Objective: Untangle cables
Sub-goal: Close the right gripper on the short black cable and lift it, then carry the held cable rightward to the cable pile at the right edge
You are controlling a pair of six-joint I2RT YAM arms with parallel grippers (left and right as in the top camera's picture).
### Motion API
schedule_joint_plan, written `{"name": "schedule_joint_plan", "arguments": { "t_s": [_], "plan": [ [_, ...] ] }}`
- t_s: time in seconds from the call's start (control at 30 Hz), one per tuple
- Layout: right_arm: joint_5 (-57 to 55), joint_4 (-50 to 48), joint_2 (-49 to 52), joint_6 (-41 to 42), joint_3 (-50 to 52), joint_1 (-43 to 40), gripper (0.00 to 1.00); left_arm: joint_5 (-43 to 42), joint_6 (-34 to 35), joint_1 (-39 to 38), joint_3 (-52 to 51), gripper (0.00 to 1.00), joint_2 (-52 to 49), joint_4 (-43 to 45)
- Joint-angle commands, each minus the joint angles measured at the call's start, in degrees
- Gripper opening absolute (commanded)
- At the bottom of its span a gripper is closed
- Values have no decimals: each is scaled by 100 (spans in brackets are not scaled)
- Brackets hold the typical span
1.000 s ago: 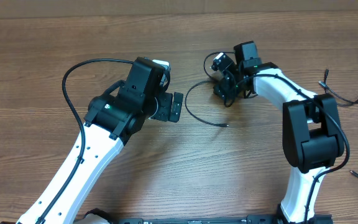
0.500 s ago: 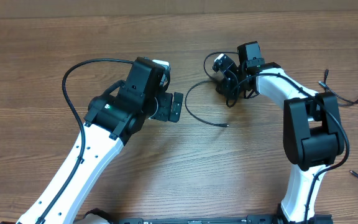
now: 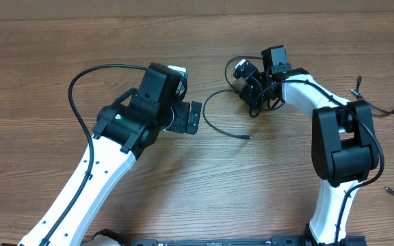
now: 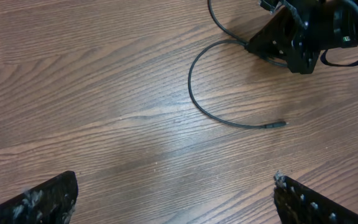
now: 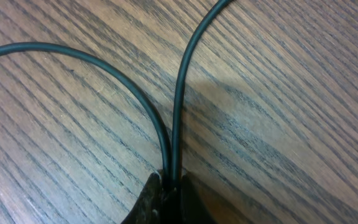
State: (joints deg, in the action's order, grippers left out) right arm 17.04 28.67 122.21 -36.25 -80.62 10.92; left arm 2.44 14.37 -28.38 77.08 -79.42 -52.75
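Next, my right gripper raises the cable, carries it outward onto the bare wood to my gripper's right in the overhead view, and releases it there.
One thin black cable (image 3: 206, 116) lies on the table between my arms, curving in a loop to a free plug end (image 3: 250, 137). My right gripper (image 3: 250, 94) is shut on this cable. In the right wrist view two strands of the cable (image 5: 178, 93) run side by side into the closed fingertips (image 5: 169, 186). My left gripper (image 3: 194, 117) hangs open to the left of the loop, holding nothing. The left wrist view shows its fingers (image 4: 48, 199) wide apart over bare wood, with the cable loop (image 4: 194, 93) and right gripper (image 4: 297, 37) ahead.
More thin black cables (image 3: 388, 109) lie at the table's right edge, with a plug (image 3: 356, 87) near the right arm's elbow and another end (image 3: 392, 193) at the lower right. The left arm's own thick cable (image 3: 81, 89) arcs over the wood.
My right gripper has closed onto the cable strands and shifted slightly to the right. The left arm has not moved.
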Motion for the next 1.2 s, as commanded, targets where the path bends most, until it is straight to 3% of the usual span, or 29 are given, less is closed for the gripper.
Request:
{"name": "schedule_joint_plan", "arguments": {
  "t_s": [0.0, 0.37, 0.53, 0.73, 1.0, 1.17],
  "plan": [
    [-964, 55, 317, 114, -81, 20, 4, 57, -87, 24, 72, 99, 2, 7],
    [-3316, -55, 317, 846, -1272, -396, 4, 57, -87, 24, 72, 100, 2, 9],
    [-3270, -140, 317, 1711, -1843, -1126, 4, 57, -87, 24, 72, 100, 2, 7],
    [-2212, -131, 317, 2568, -2330, -2238, 4, 57, -87, 24, 72, 99, 2, 7],
    [-916, 15, 317, 2903, -3106, -3206, 4, 57, -87, 24, 72, 100, 2, 7],
    [-855, 160, 317, 2898, -4017, -3318, 4, 57, -87, 24, 72, 100, 2, 7]
  ]
}}
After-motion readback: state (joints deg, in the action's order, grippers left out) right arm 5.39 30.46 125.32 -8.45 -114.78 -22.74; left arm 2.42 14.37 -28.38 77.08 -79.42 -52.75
